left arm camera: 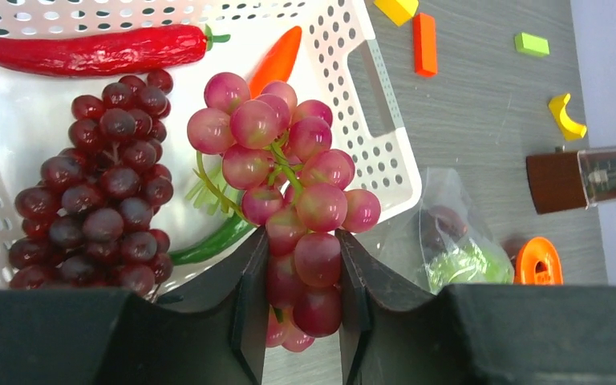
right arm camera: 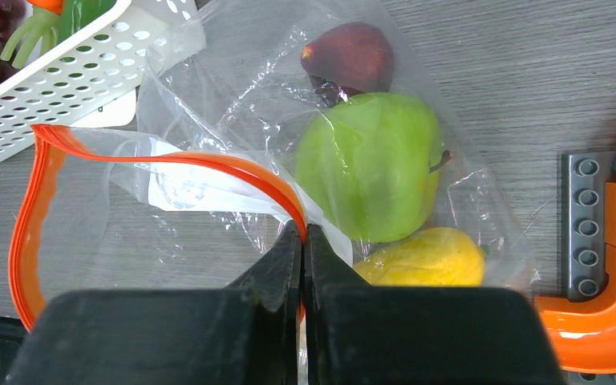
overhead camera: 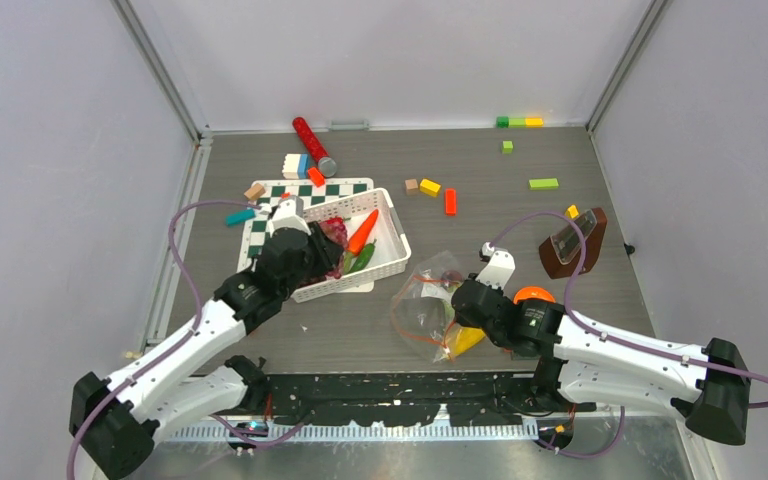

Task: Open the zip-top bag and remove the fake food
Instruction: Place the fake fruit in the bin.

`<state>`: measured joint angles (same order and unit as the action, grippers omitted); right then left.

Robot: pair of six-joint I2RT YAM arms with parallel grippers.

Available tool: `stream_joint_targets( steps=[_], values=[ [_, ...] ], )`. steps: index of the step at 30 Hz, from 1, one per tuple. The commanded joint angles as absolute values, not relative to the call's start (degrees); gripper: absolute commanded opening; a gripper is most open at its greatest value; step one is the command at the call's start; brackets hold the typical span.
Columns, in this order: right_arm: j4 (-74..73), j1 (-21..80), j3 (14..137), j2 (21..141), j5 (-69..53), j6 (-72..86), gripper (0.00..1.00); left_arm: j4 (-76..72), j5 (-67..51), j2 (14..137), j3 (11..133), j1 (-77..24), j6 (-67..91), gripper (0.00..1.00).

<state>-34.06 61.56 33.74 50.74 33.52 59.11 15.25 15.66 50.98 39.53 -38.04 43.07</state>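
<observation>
My left gripper is to move outward next, then down into the end of the basket nearest the bag, because the basket's bottom beside the carrot (left arm camera: 277,60) is empty.
The zip-top bag (right arm camera: 208,96) lies open on the table, and my right gripper (right arm camera: 303,241) is shut on its orange zip strip (right arm camera: 208,163). Fake food still inside: a green apple (right arm camera: 369,164), a yellow piece (right arm camera: 421,258) and a dark red fruit (right arm camera: 349,56). My left gripper (left arm camera: 301,273) is shut on a pale red grape bunch (left arm camera: 281,152), hanging over the near edge of the white basket (left arm camera: 385,160). In the basket lie dark grapes (left arm camera: 96,192), a red chili (left arm camera: 88,50), a carrot (left arm camera: 277,60) and a green vegetable (left arm camera: 208,245).
From above, the basket (overhead camera: 392,222) rests partly on a checkered board (overhead camera: 260,235), left of the bag (overhead camera: 425,300). A brown metronome (overhead camera: 572,243) and an orange track piece (overhead camera: 533,296) stand right of the bag. Coloured blocks (overhead camera: 430,187) and a red cylinder (overhead camera: 312,145) lie farther back.
</observation>
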Motion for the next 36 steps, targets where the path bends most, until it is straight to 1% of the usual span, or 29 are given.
stream_joint_targets(
  steps=[1, 12, 18, 27, 29, 32, 36],
  values=[
    [-33.6, 61.8, 33.9, 49.9, 35.4, 59.9, 0.0, 5.6, 17.4, 54.8, 40.9, -36.7, 47.8, 0.31],
    [-33.9, 61.8, 33.6, 49.3, 35.4, 60.1, 0.0, -8.7, 14.7, 70.2, 44.0, -36.1, 49.5, 0.29],
    [-34.1, 61.7, 33.1, 48.7, 35.3, 60.6, 0.0, -13.4, 12.1, 78.8, 46.6, -35.9, 51.8, 0.26],
    [-36.2, 61.8, 32.6, 45.9, 36.1, 61.4, 0.0, -16.8, 9.5, 88.6, 50.7, -35.9, 54.5, 0.26],
    [-36.5, 61.8, 32.5, 45.5, 36.1, 61.6, 0.0, -16.0, 8.9, 90.0, 51.9, -35.9, 54.6, 0.31],
    [-36.7, 61.7, 32.4, 45.0, 36.1, 61.8, 0.0, -13.8, 9.0, 91.1, 53.2, -35.9, 54.6, 0.46],
    [-36.8, 61.8, 32.4, 45.1, 36.1, 61.9, 0.0, -12.2, 10.1, 90.4, 53.1, -35.8, 54.1, 0.61]
  ],
)
